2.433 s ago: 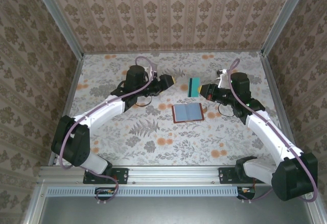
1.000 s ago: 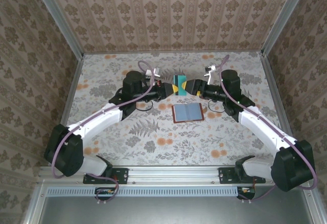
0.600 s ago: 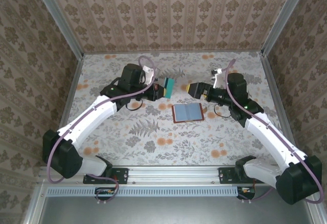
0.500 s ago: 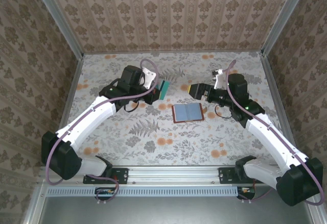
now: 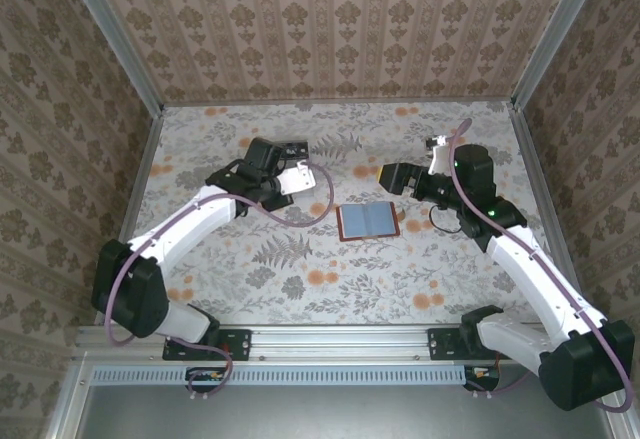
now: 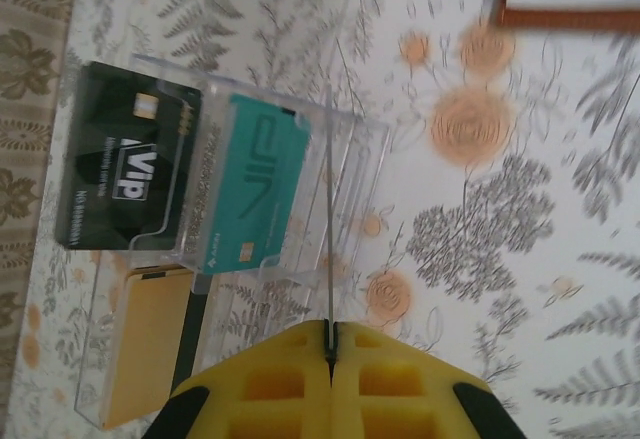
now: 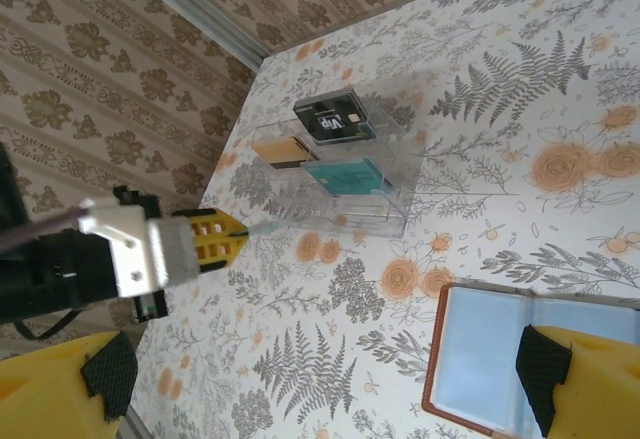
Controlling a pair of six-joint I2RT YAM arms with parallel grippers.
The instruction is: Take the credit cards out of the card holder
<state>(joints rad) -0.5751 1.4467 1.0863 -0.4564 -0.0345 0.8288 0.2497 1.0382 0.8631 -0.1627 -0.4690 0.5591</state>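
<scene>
The robot should next move its left gripper outward and down toward the tray's teal-card section and release this card beside its matching teal one.
The card holder lies open on the table, its blue-grey inside facing up and a brown rim around it. My left gripper is shut on a thin credit card seen edge-on, which it holds just over the clear tray. In the tray lie a black card, a teal card and a gold card. My right gripper hangs open and empty near the card holder. It faces the left gripper.
The clear compartment tray stands near the back-left wall, left of the card holder. The enclosure's walls and metal frame bound the table on three sides. Patterned tabletop shows in front of the card holder.
The teal card passed from the right gripper to the left one. The left arm then swung left with it over the tray, while the right gripper opened and drew back to the right.
</scene>
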